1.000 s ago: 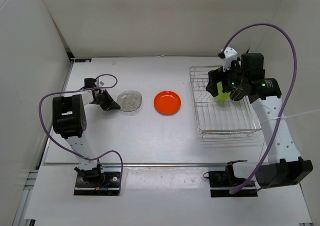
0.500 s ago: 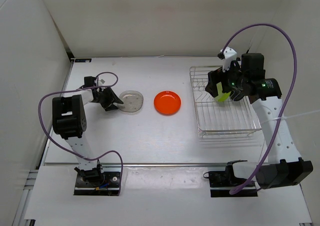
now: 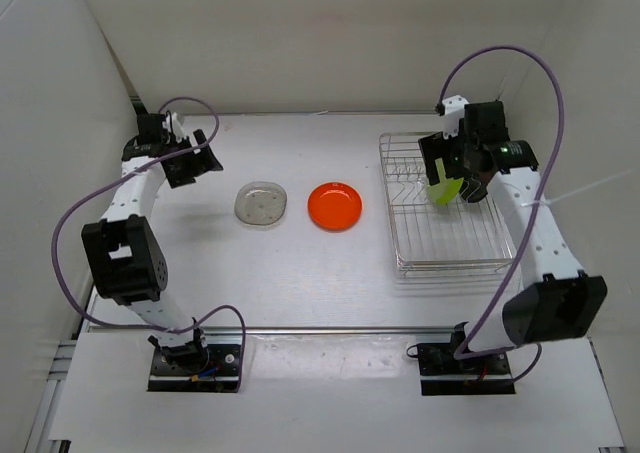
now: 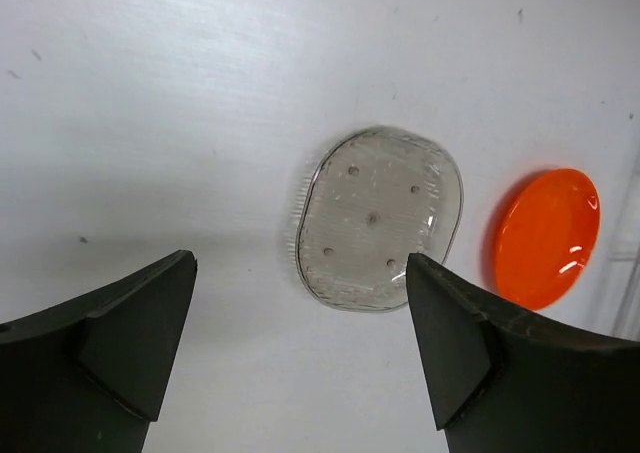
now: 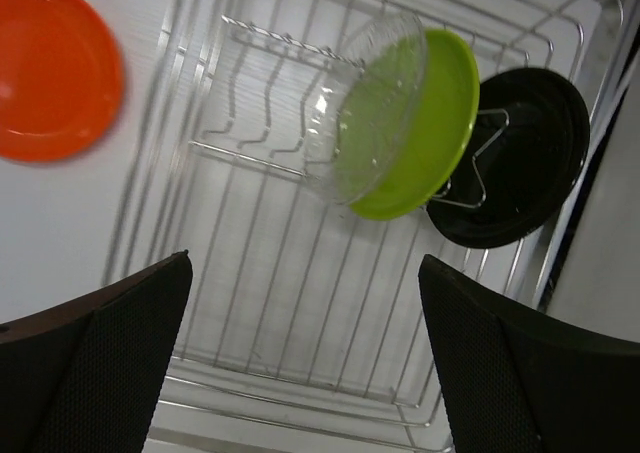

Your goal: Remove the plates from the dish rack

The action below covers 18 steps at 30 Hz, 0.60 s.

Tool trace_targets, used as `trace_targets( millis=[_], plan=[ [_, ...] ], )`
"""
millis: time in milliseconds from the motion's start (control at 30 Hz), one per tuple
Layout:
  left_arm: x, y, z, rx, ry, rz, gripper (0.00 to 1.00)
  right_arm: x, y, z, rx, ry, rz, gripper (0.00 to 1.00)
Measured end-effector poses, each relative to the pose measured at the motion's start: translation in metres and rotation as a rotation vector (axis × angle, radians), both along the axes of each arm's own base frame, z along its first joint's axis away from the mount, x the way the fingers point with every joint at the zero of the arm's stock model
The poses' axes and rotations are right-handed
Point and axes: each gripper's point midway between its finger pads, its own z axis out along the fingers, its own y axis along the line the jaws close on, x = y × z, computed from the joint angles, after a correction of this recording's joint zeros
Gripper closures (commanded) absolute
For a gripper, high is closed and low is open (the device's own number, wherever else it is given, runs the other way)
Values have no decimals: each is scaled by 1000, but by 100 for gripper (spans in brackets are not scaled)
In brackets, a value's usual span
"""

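Observation:
The right gripper lowers outward next, its open fingers straddling the second clear plate's upper rim [image 5: 410, 123]. That upturned edge stands below and outward of my right gripper.
A clear plate [image 3: 261, 203] [image 4: 375, 218] lies flat on the table, with an orange plate [image 3: 335, 205] [image 4: 545, 235] just to its right. My left gripper [image 3: 188, 166] [image 4: 300, 265] hangs open and empty, raised above and to the left of the clear plate. The dish rack [image 3: 480, 248] [image 5: 260, 303] stands at the right. In it a second clear plate [image 5: 360, 113] leans on a lime green plate [image 3: 442, 190] [image 5: 440, 113], with a black plate [image 5: 525, 153] behind. My right gripper [image 3: 450, 173] [image 5: 305, 263] hovers open above the rack, touching nothing.
White walls enclose the table on the left, back and right. The rack's raised wire sides [image 5: 300, 413] stand around the plates. Purple cables [image 3: 75, 213] loop off both arms. The clear and orange plates lie between the rack and the left arm.
My left gripper opened and let go of the clear plate, which now lies flat, then drew back up toward the far left corner. My right gripper shifted slightly over the rack.

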Motion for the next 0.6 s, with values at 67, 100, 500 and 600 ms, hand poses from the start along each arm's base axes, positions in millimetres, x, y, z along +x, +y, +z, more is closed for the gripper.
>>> trace_targets(
  millis=[67,100,500,600],
  plan=[
    [5,2,30,93,-70,-17,1,12,-10,-22,-60,51,-45,11],
    [4,1,45,135,-103,-29,1,18,-15,-33,-89,75,-61,14],
    [-28,-37,133,355,-277,-164,1,66,-46,-88,-309,155,-140,42],
    [-32,-42,131,387,-271,-180,1,74,-48,-92,-326,150,-143,47]
  ],
)
